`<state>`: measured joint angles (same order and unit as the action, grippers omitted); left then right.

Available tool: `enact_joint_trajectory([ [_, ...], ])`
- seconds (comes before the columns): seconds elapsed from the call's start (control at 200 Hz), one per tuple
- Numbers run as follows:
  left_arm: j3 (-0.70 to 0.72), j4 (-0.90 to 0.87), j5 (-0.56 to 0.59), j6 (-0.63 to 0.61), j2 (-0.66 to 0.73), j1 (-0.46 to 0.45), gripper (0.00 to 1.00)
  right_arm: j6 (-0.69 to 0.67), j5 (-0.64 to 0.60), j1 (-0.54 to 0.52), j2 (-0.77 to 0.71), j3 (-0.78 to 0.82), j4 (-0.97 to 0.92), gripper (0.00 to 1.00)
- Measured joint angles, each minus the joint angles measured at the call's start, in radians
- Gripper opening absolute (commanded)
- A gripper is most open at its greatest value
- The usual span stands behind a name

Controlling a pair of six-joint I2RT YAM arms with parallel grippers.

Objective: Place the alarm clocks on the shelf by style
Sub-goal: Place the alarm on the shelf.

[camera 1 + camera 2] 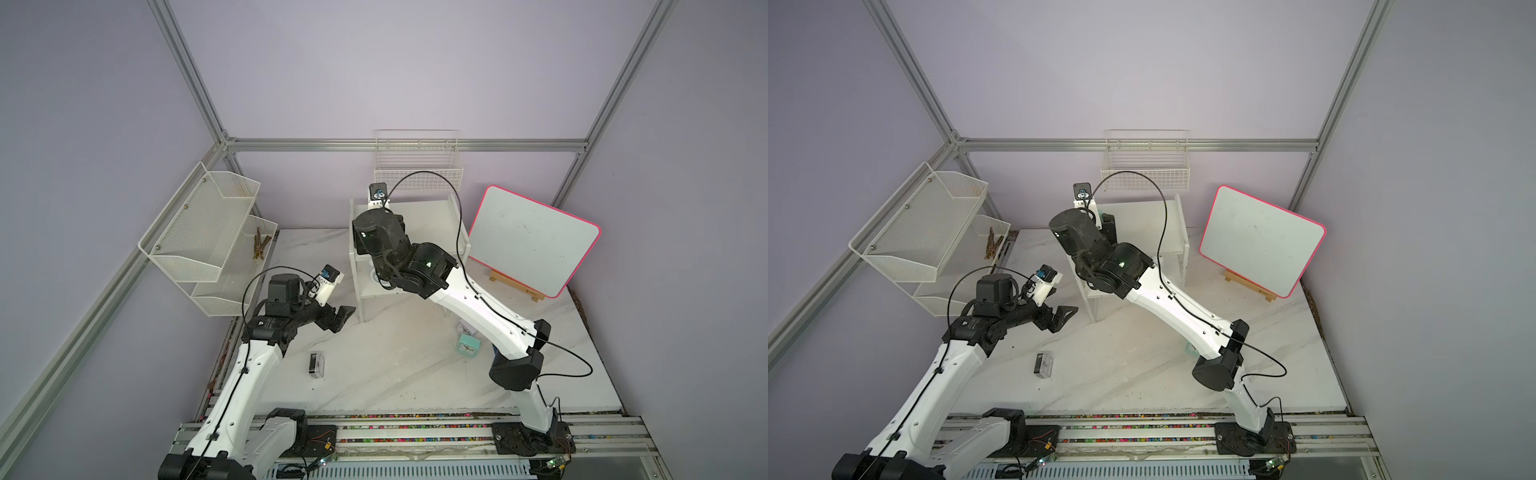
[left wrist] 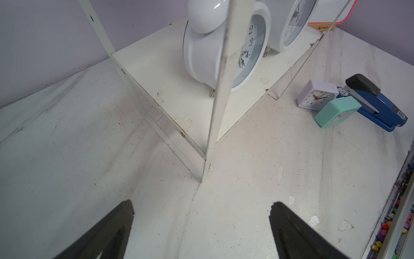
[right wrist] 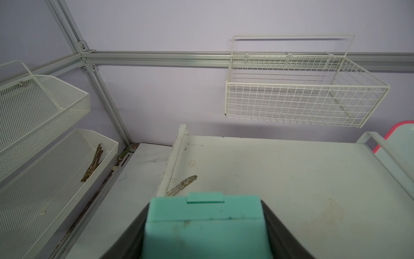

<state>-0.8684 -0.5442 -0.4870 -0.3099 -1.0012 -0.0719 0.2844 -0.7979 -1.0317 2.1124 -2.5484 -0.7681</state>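
My right gripper lowers onto the top board of the shelf beside its raised side rim [image 3: 222,184] next and releases the mint green alarm clock [image 3: 203,224], since this board stands clear.
My right gripper [image 3: 205,204] is shut on a mint green alarm clock [image 3: 203,224], held just above the top board of the white shelf [image 3: 291,179] near its left edge. Two round white twin-bell clocks [image 2: 210,51] [image 2: 293,24] stand on the shelf's lower board [image 2: 161,74]. My left gripper [image 2: 201,203] hangs open and empty over the table by the shelf's front left leg [image 1: 340,318]. On the table lie a lilac-white clock [image 2: 317,96], a second mint clock [image 2: 336,112] and a clear/black clock [image 1: 316,365].
A blue stapler [image 2: 376,105] lies against the two small clocks on the right. A white mesh rack [image 1: 208,237] stands at the left, a wire basket [image 1: 417,166] hangs behind the shelf, and a pink-rimmed whiteboard [image 1: 532,241] leans at the right.
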Motion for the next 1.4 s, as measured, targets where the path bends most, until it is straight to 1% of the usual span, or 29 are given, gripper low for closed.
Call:
enact_joint_trajectory([
  [0.075, 0.000, 0.000, 0.000, 0.000, 0.000, 0.000, 0.98, 0.001, 0.001, 0.007, 0.013, -0.004, -0.003, 0.26],
  [0.305, 0.017, 0.000, 0.000, -0.006, 0.000, 0.000, 0.98, 0.010, 0.012, 0.031, 0.052, -0.028, -0.004, 0.28],
  [0.63, 0.029, -0.003, 0.000, -0.009, 0.000, 0.000, 0.98, 0.011, 0.020, 0.060, 0.086, -0.032, -0.003, 0.39],
  [0.695, 0.029, -0.003, 0.000, -0.012, 0.000, 0.000, 0.99, 0.011, 0.020, 0.061, 0.086, -0.032, -0.003, 0.45],
  [0.775, 0.029, -0.003, 0.000, -0.015, 0.000, 0.000, 0.98, 0.010, 0.020, 0.061, 0.087, -0.032, -0.003, 0.55],
  [0.815, 0.029, -0.003, 0.000, -0.015, 0.000, 0.000, 0.99, 0.010, 0.021, 0.062, 0.087, -0.032, -0.003, 0.63],
  [0.83, 0.029, -0.003, 0.000, -0.015, 0.000, 0.000, 0.98, 0.010, 0.021, 0.062, 0.087, -0.032, -0.003, 0.64],
  [0.845, 0.029, -0.003, 0.000, -0.015, 0.000, 0.000, 0.98, 0.010, 0.022, 0.063, 0.087, -0.032, -0.003, 0.71],
  [0.865, 0.029, -0.003, 0.000, -0.015, 0.000, 0.000, 0.98, 0.010, 0.022, 0.063, 0.087, -0.032, -0.003, 0.74],
  [0.96, 0.029, -0.003, 0.000, -0.015, 0.000, 0.000, 0.99, 0.004, 0.032, 0.063, 0.087, -0.034, -0.003, 0.84],
  [1.075, 0.029, -0.003, 0.000, -0.015, 0.000, 0.000, 0.99, -0.001, 0.042, 0.063, 0.087, -0.034, -0.003, 0.92],
  [1.105, 0.029, -0.003, 0.000, -0.015, 0.000, 0.000, 0.99, -0.002, 0.047, 0.063, 0.087, -0.034, -0.004, 0.99],
  [1.26, 0.029, -0.003, 0.000, -0.016, 0.000, 0.000, 0.99, -0.010, 0.071, 0.061, 0.076, -0.031, -0.014, 1.00],
  [1.4, 0.029, -0.003, 0.000, -0.019, 0.000, 0.000, 0.99, -0.021, 0.087, 0.052, -0.010, 0.042, -0.020, 0.99],
])
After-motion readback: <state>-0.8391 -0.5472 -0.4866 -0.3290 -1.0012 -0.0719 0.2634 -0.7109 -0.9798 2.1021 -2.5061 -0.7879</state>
